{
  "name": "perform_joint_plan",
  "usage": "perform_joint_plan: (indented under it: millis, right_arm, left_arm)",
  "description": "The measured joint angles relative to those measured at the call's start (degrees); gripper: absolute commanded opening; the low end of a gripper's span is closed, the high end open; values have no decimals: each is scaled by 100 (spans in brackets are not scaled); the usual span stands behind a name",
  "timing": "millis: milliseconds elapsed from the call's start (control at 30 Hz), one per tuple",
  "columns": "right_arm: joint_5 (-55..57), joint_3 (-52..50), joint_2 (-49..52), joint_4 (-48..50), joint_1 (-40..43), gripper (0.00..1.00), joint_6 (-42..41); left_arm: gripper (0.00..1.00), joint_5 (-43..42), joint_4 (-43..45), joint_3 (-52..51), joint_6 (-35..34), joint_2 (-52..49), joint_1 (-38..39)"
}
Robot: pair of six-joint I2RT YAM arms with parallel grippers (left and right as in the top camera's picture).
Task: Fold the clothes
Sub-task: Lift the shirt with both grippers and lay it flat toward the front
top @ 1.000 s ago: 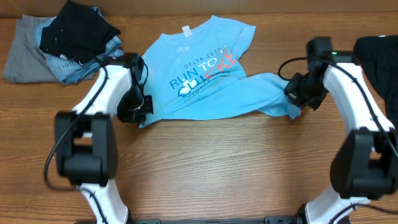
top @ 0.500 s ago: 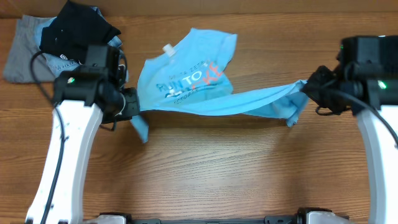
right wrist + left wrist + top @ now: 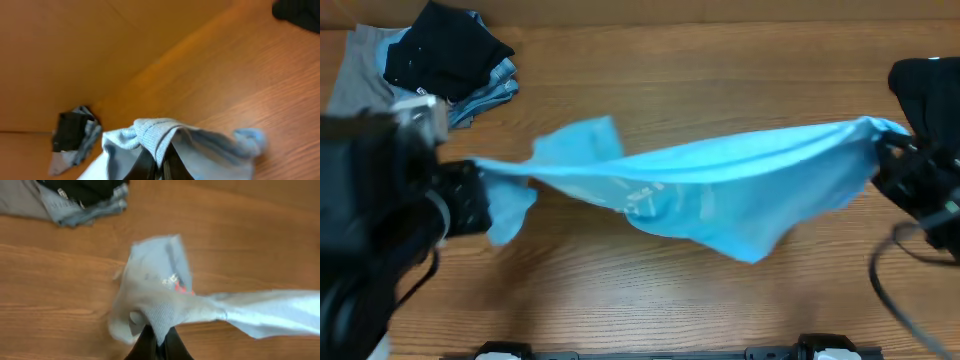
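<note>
The left gripper needs to move the shirt's end outward next, then lower it and let it go on the clear wood beside the garment pile, outward of and below that gripper.
The sky-blue T-shirt hangs stretched in the air between my two grippers, high above the table and close to the overhead camera. My left gripper is shut on its left end; the left wrist view shows cloth pinched between the dark fingers. My right gripper is shut on the right end; the right wrist view shows a ribbed hem clamped in the jaws. The shirt sags in the middle. Faint print shows through.
A pile of black, denim-blue and grey garments lies at the back left of the wooden table; it also shows in the left wrist view. A black garment lies at the right edge.
Both arms have risen sharply toward the camera and moved apart. The shirt has left the table and is pulled out into a wide hanging band.
</note>
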State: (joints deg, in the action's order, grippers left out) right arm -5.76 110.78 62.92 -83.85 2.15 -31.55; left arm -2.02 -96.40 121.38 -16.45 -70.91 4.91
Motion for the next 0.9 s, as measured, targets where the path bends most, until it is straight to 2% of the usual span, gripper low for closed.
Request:
perform_joint_plan:
  millis: [300,433,600,767,900]
  right_arm:
    - [0,1858,-44,-557,0,4,-20]
    - [7,1998,-68,-457,0,4,-83]
    - [33,2024,129,-50,0,4,-144]
    - [155,2085,874,125,0,4,-219]
    - [238,2085,1969,238,0,4,-280]
  left_arm:
    - [4,-15,-52,1886,-170,245,0]
    - [4,74,31,2424,-297,387,0]
    - [4,518,369,2533,-337,310,0]
    - [4,782,605,2590,-319,-581,0]
    - [4,1003,815,2594,-310,-1971,0]
